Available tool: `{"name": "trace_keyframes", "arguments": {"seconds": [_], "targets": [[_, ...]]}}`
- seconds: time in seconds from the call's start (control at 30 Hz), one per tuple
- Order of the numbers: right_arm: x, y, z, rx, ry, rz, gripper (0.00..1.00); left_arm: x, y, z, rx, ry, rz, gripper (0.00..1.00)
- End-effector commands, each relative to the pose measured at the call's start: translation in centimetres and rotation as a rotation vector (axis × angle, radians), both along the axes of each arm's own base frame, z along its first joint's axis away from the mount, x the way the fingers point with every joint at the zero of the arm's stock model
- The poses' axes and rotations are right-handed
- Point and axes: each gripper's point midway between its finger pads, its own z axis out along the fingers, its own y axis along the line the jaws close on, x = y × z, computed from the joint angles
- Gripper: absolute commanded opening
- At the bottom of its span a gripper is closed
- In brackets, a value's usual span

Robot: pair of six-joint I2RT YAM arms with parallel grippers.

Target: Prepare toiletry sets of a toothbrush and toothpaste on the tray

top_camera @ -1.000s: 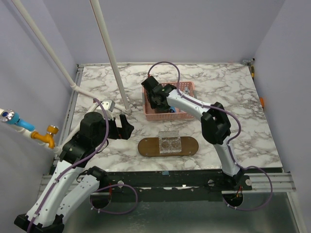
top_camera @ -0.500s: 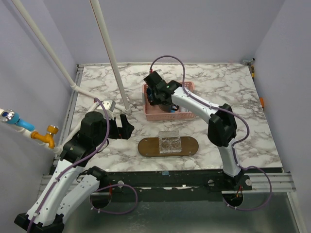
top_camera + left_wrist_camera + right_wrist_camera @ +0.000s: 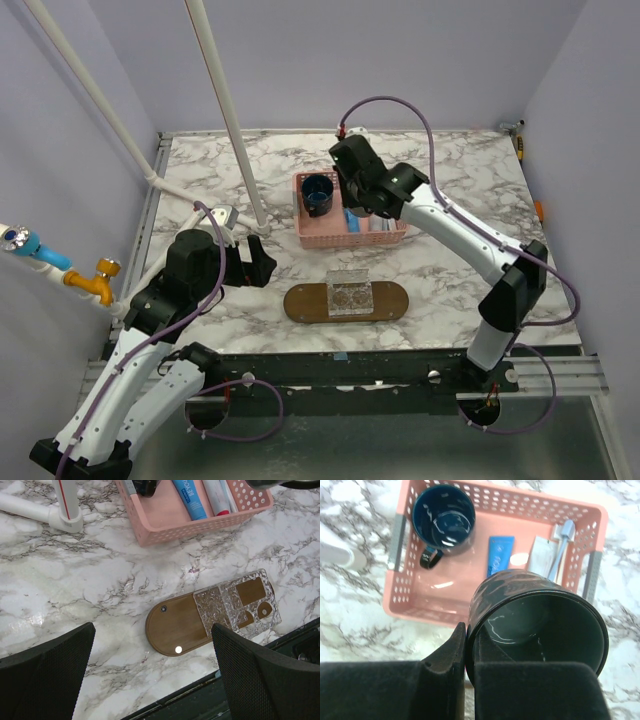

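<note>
Next, the right gripper carries the cup back and down and releases it on the tray's end away from the left gripper, since that end lies bare.
The dark brown oval tray (image 3: 305, 303) (image 3: 175, 625) lies near the table's front edge, with a clear textured glass holder (image 3: 350, 295) (image 3: 235, 605) on it. A blue toothpaste tube (image 3: 499, 555) (image 3: 190, 497) and a slim pale toothbrush (image 3: 561, 545) lie in the pink basket (image 3: 350, 237) (image 3: 420, 605). My right gripper (image 3: 362, 200) (image 3: 469, 635) hangs above the basket, shut on the rim of a dark cup (image 3: 540, 615). My left gripper (image 3: 258, 262) (image 3: 152, 630) hovers open over the marble left of the tray, holding nothing.
A second dark blue cup (image 3: 319, 193) (image 3: 443, 517) stands in the basket's left end. A white and red tube (image 3: 217, 495) lies beside the toothpaste. A white pipe (image 3: 225, 100) (image 3: 65, 505) rises left of the basket. Purple walls close in the table.
My right arm has risen from the basket's left end and swung right with the dark cup in its grip, uncovering the other cup. The left arm has stayed still.
</note>
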Motion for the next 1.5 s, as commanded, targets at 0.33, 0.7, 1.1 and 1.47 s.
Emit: {"name": "trace_keyframes", "arguments": {"seconds": [0.33, 0.7, 1.1, 1.47], "targets": [[-7.5, -8.2, -0.2, -0.040, 0.034, -0.038, 0.00, 0.0, -0.3, 0.0, 0.006, -0.005, -0.021, 0.99], [-12.7, -10.2, -4.2, 0.019, 0.172, -0.023, 0.01, 0.0, -0.2, 0.1, 0.005, -0.010, -0.019, 0.99], [-16.0, -10.3, -8.2, 0.066, 0.270, 0.011, 0.01, -0.1, -0.3, 0.2, -0.003, -0.014, -0.025, 0.99], [-16.8, -8.8, -9.9, 0.062, 0.296, 0.043, 0.01, -0.2, -0.4, 0.2, -0.003, -0.012, -0.028, 0.99]]}}
